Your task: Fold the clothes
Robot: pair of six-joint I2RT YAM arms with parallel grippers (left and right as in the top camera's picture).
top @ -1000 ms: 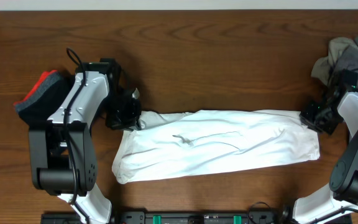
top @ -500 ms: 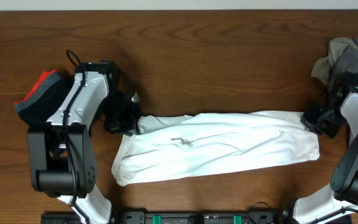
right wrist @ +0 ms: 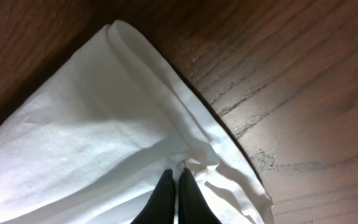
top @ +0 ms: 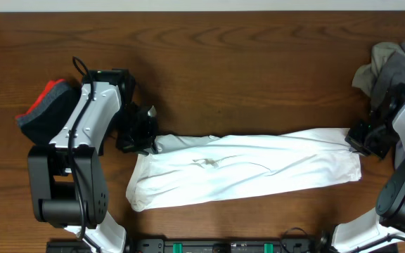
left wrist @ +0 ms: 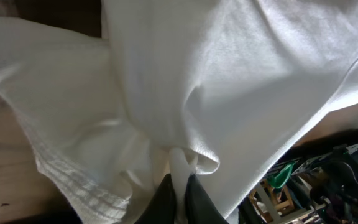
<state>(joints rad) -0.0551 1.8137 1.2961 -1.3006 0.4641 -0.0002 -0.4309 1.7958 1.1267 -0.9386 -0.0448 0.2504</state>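
This end of the shirt (right wrist: 104, 124) still lies wide, so the robot's left gripper needs to draw back over the near half of the folded shirt next and release the shirt's pinched corner there.
A white T-shirt (top: 245, 169) lies folded into a long band across the near part of the wooden table, with a small mark near its middle. My left gripper (top: 148, 139) is shut on the shirt's upper left corner, a pinch of white cloth (left wrist: 180, 163) rising between its dark fingers (left wrist: 163, 202). My right gripper (top: 355, 140) is shut on the upper right corner, its two fingers (right wrist: 164, 196) pressed together on a fold of the shirt (right wrist: 104, 124). The cloth runs taut between the two grips.
A red and dark garment (top: 46, 105) lies at the left behind my left arm. A grey heap of clothes (top: 392, 67) sits at the far right. Bare wood (top: 245, 70) stretches behind the shirt. A black rail (top: 223, 246) runs along the near edge.
Both grippers have moved toward the near edge and slightly apart, drawing the shirt's upper edge down and tighter. The right gripper closed fully on its corner.
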